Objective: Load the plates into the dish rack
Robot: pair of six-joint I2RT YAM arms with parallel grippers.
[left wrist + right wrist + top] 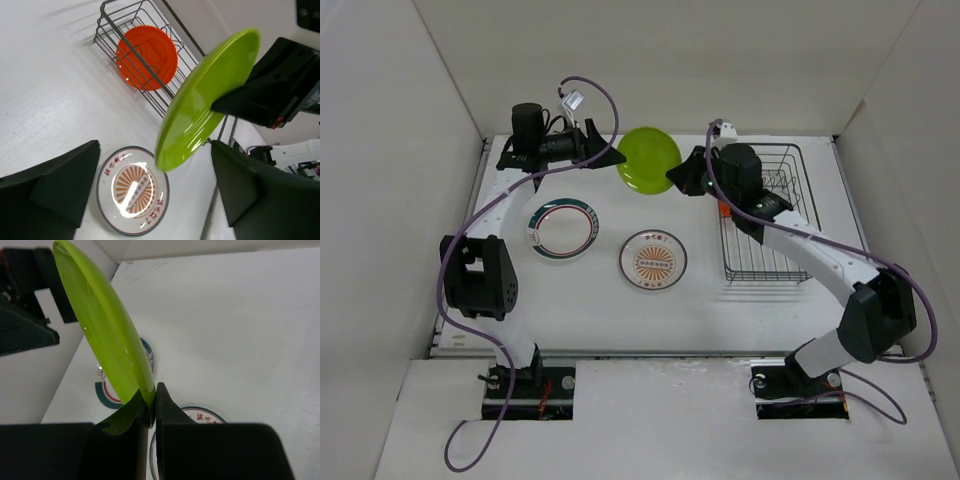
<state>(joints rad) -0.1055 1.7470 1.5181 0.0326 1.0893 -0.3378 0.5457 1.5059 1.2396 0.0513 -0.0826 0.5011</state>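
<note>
My right gripper will swing and turn the lime green plate over the rack point(772, 262), then lower it onto empty wires beside the orange plate.
My right gripper point(678, 177) is shut on the rim of the lime green plate point(649, 160) and holds it tilted in the air at the back middle; the right wrist view shows the jaws pinching its edge point(151, 400). My left gripper point(602, 140) is open and empty just left of that plate, which hangs beyond its fingers point(205, 100). The orange plate point(147, 57) lies in the black wire dish rack point(772, 262). The white plate with the green-and-red rim point(563, 229) and the sunburst plate point(653, 258) lie flat on the table.
White walls enclose the table on the left, back and right. The right arm reaches across the left part of the rack and hides most of the orange plate in the top view.
</note>
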